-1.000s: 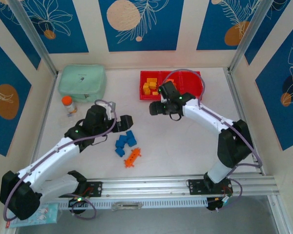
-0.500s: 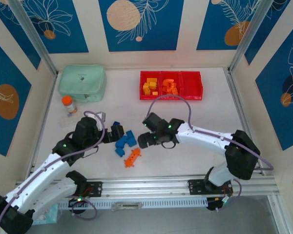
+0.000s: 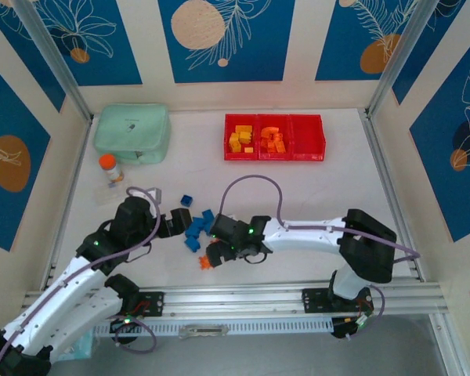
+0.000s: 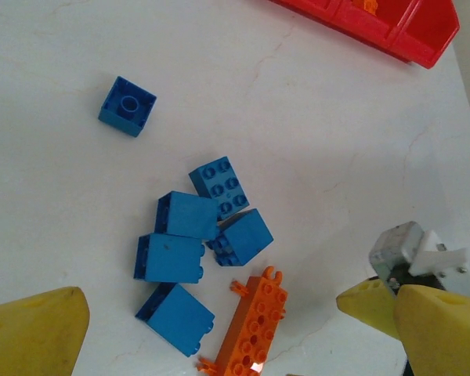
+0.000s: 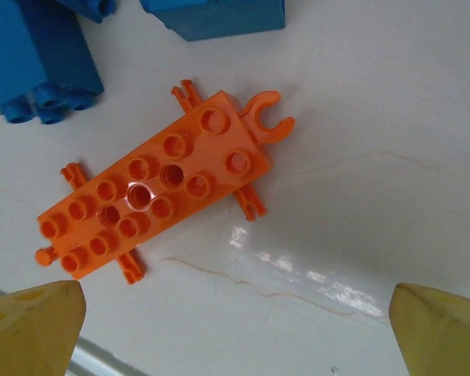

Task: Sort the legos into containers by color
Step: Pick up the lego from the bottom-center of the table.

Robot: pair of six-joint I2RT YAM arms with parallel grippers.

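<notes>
My right gripper turns its open fingers to either side of the slanted orange piece's long sides next. Then it lowers them around the piece's studded middle (image 5: 153, 186) below.
Three joined red containers (image 3: 307, 153) stand at the back; the left one holds yellow legos (image 3: 239, 139) and the middle one orange legos (image 3: 272, 139). Blue legos (image 3: 197, 227) lie clustered in mid-table, with one blue brick (image 3: 186, 200) apart. The long studded orange piece (image 5: 160, 192) lies flat beside them. My right gripper (image 5: 235, 321) hangs open just above it, its yellow fingertips wide apart and touching nothing. My left gripper (image 3: 175, 222) is open at the left of the blue cluster (image 4: 188, 251), holding nothing.
A mint-green case (image 3: 131, 133) and a small orange-capped bottle (image 3: 108, 168) sit at the back left. A metal rail (image 3: 298, 298) runs along the near edge. Panel walls close in the sides and back.
My right arm swung from the red containers down to the long orange piece, its jaws widening. My left arm drew back to the left, uncovering the lone blue brick.
</notes>
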